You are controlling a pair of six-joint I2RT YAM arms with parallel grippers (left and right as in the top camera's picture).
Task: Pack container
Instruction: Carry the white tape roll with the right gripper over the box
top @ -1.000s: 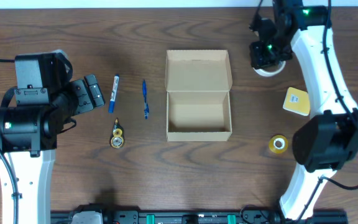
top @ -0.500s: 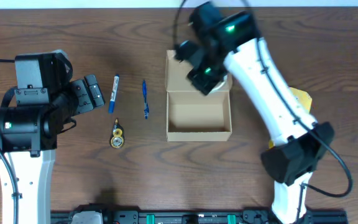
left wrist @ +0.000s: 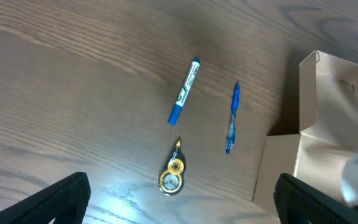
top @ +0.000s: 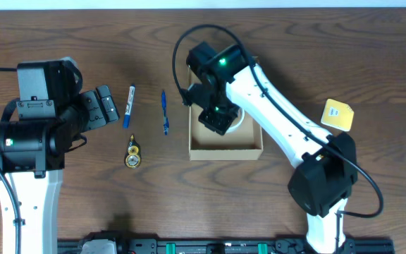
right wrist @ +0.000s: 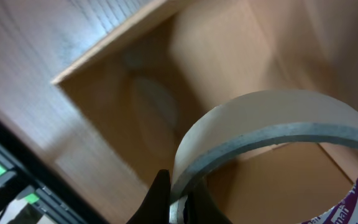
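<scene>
The white tape roll should go in the container's near corner on the blue pen's side (top: pixel 202 139) (right wrist: pixel 153 93), so my right gripper should next move down and back and place it there.
The container (top: pixel 249 143) is a tan cardboard box standing open at the table's middle; its flap lid is mostly hidden by my right arm. It also shows in the left wrist view (left wrist: pixel 328 124) and the right wrist view (right wrist: pixel 123 93). My right gripper (top: pixel 220 118) is shut on a white tape roll (top: pixel 237 122) and holds it above the box opening. In the right wrist view the fingers (right wrist: pixel 179 199) pinch the roll's wall (right wrist: pixel 260 118) above the box floor. My left gripper (top: pixel 111 106) (left wrist: pixel 182 208) is open and empty, left of the box.
A blue marker (top: pixel 129 106), a blue pen (top: pixel 164 111) and a yellow correction-tape dispenser (top: pixel 132 153) lie between my left gripper and the box. A yellow sticky-note pad (top: pixel 337 114) lies to the right. My right arm stretches across the right half.
My right arm has swung from the back right to over the box, carrying the white tape roll to above the opening. The left arm has not moved.
</scene>
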